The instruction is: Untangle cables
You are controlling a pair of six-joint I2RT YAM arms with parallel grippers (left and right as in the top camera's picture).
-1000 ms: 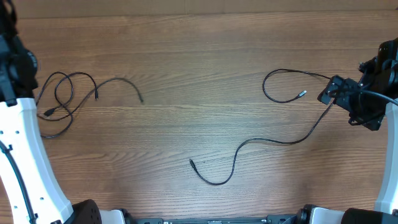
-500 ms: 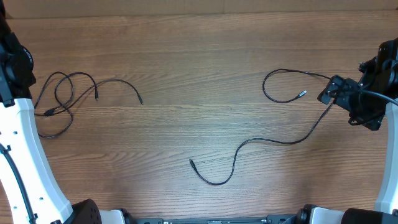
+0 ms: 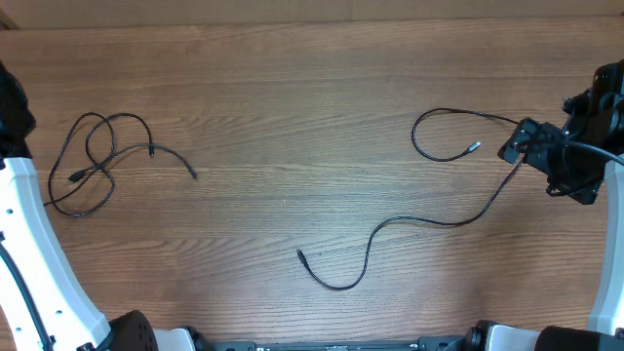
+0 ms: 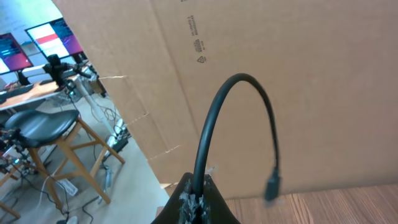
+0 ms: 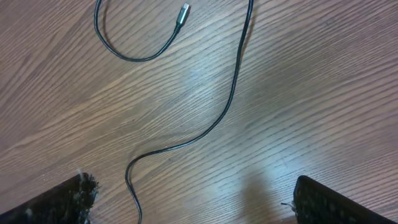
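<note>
I need to move my left gripper to its right in the overhead view, over toward the tangle's far side (image 3: 107,116), and let go of the black cable there.
A tangle of thin black cables (image 3: 96,161) lies at the table's left, one free end (image 3: 194,175) trailing right. In the left wrist view my left gripper (image 4: 198,188) is shut on a black cable (image 4: 211,118) that arches up and hangs down to a plug (image 4: 272,185). In the overhead view this gripper is past the left edge. A separate long black cable (image 3: 429,222) runs from a plug (image 3: 301,254) to a loop with a silver tip (image 3: 475,147). My right gripper (image 3: 515,146) hovers open over it; the cable (image 5: 231,99) passes between the spread fingers (image 5: 82,191).
A cardboard wall (image 4: 298,74) stands behind the table's far edge. The left arm's white link (image 3: 39,253) rises along the left side, and the right arm (image 3: 585,166) sits at the right edge. Stools and monitors lie beyond the table.
The left tangle has been dragged left; its free end slid from about mid-left back toward the bundle. The left arm drew further off the left edge. The right arm and long cable are still.
</note>
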